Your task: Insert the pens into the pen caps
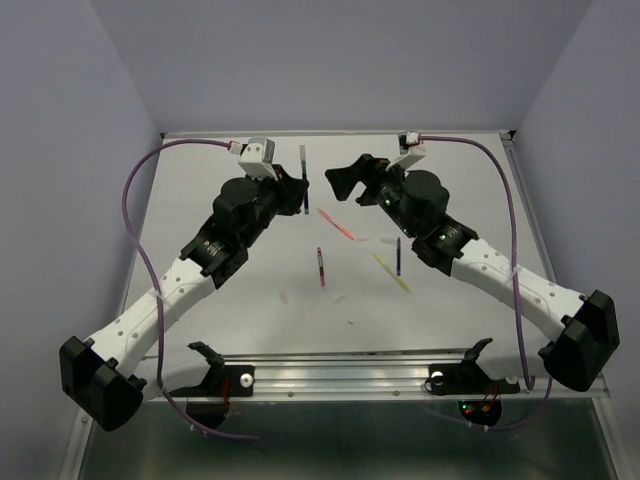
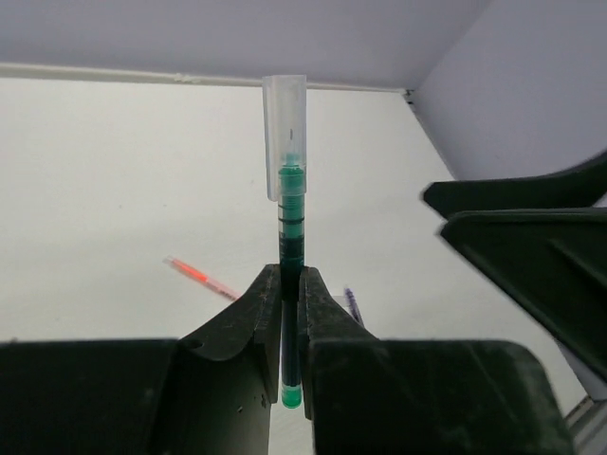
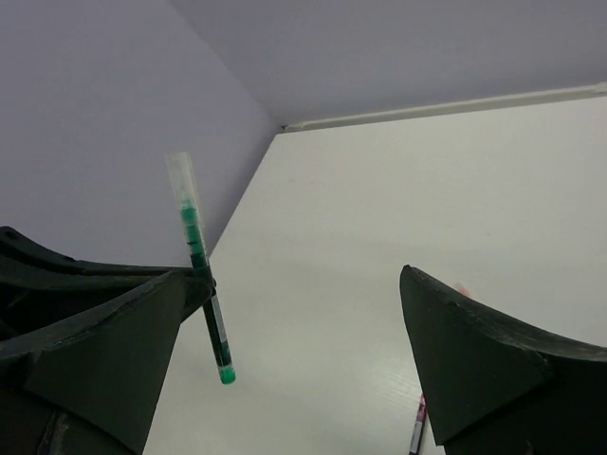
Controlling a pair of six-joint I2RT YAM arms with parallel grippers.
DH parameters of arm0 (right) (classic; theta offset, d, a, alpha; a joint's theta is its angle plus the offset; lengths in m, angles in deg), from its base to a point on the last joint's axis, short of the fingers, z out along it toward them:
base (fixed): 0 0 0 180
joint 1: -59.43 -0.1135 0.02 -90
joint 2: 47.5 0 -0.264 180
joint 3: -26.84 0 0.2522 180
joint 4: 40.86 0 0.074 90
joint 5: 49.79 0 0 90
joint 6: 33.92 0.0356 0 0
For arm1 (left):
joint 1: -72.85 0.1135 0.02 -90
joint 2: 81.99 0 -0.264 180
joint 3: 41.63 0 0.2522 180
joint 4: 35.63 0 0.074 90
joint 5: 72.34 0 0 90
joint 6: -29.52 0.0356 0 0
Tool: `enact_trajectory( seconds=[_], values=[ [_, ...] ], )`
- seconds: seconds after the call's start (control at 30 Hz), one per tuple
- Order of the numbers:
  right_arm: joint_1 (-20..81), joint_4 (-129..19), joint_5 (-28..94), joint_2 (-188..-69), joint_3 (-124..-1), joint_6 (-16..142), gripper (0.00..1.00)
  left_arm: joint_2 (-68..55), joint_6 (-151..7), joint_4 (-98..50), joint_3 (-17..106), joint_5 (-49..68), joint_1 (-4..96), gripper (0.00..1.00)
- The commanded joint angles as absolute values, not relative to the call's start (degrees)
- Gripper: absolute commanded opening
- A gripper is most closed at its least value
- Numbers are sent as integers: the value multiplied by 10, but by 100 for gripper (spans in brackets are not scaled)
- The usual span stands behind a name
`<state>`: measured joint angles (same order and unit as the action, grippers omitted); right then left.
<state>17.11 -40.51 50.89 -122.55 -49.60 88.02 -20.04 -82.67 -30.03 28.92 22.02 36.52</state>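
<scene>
Next, my left gripper moves the dark green pen (image 2: 291,237) down and left in the top view to bare table and releases it, since the pen's tip sits capped.
My left gripper (image 1: 297,188) (image 2: 291,284) is shut on a dark green pen (image 2: 291,237), held upright above the table. A translucent pen cap (image 2: 285,133) sits over its upper tip. The pen (image 3: 211,313) and its cap (image 3: 180,180) also show in the right wrist view. My right gripper (image 1: 345,176) (image 3: 303,280) is open and empty, just right of the held pen. On the table lie an orange-pink pen (image 1: 336,225), a red pen (image 1: 320,266), a yellow pen (image 1: 392,272) and a dark blue pen (image 1: 398,255).
Faint pale caps lie near the table's middle (image 1: 285,296) (image 1: 340,297). The orange-pink pen (image 2: 201,277) and the blue pen (image 2: 351,303) show below the left gripper. The back wall and the side walls close in the table (image 1: 220,310).
</scene>
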Motion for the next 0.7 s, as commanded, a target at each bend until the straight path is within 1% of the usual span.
enact_trajectory(
  seconds=[0.0, 0.13, 0.17, 0.23, 0.3, 0.4, 0.47, 0.53, 0.57, 0.67],
  values=[
    [181, -462, 628, -1183, -531, 845, 100, -171, -846, -265, 329, 251, 403, 0],
    [193, -525, 685, -1177, -534, 838, 100, -137, -846, -233, 338, 207, 483, 0],
    [193, -537, 694, -1181, -534, 838, 100, -126, -839, -195, 347, 214, 508, 0],
    [216, -578, 698, -1191, -527, 845, 100, -89, -816, -140, 382, 269, 524, 0],
    [236, -608, 668, -1202, -524, 850, 100, -48, -793, -118, 410, 299, 541, 0],
    [281, -644, 617, -1229, -521, 862, 100, 17, -755, -83, 450, 278, 566, 0],
    [303, -650, 590, -1240, -518, 864, 100, 54, -762, -33, 475, 323, 571, 0],
    [316, -649, 573, -1249, -513, 855, 100, 96, -752, -23, 491, 357, 582, 0],
    [316, -649, 575, -1252, -512, 852, 100, 107, -748, -24, 493, 356, 590, 0],
    [321, -649, 585, -1262, -511, 830, 100, 142, -736, -42, 489, 298, 629, 0]
  ],
)
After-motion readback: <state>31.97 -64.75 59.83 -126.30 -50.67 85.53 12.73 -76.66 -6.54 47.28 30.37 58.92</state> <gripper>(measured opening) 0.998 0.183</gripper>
